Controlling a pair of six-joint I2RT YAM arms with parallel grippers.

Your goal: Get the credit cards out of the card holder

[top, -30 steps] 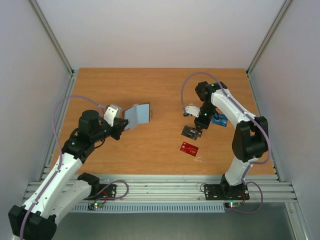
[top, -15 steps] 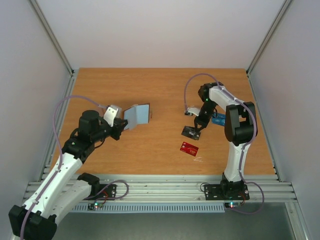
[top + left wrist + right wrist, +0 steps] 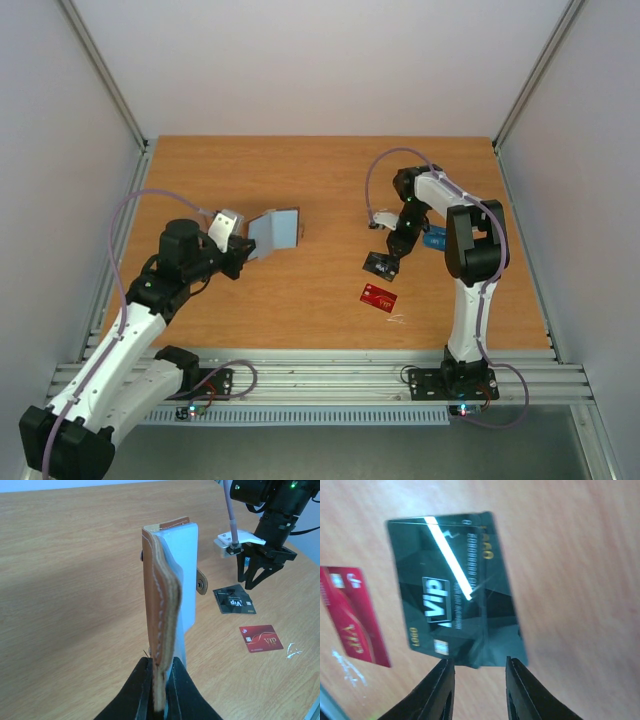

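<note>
The bare, card-free tabletop lies below my left gripper and to its right in the top view, so I should lower the holder [image 3: 273, 229] that way and release it.
My left gripper [image 3: 241, 254] is shut on the bottom edge of the brown leather card holder [image 3: 273, 229] and holds it upright and part open above the table. In the left wrist view the holder [image 3: 168, 587] stands edge-on between the jaws of the gripper [image 3: 160, 682], its pale blue inside facing right. Two overlapping black cards [image 3: 380, 265], the red card [image 3: 378, 297] and the blue card [image 3: 438, 239] lie flat on the table. My right gripper [image 3: 394, 256] is open and empty just over the black cards [image 3: 455, 592]. The red card [image 3: 354, 615] lies in front of them.
The wooden table [image 3: 320, 180] is walled by pale panels at the back and sides. A metal rail [image 3: 320, 378] runs along the near edge. A small white scuff [image 3: 398, 319] marks the table by the red card. The right gripper [image 3: 257, 577] also shows in the left wrist view.
The right arm's elbow has swung in to the left while its gripper has opened over the black cards. The left arm and the card holder have not moved.
</note>
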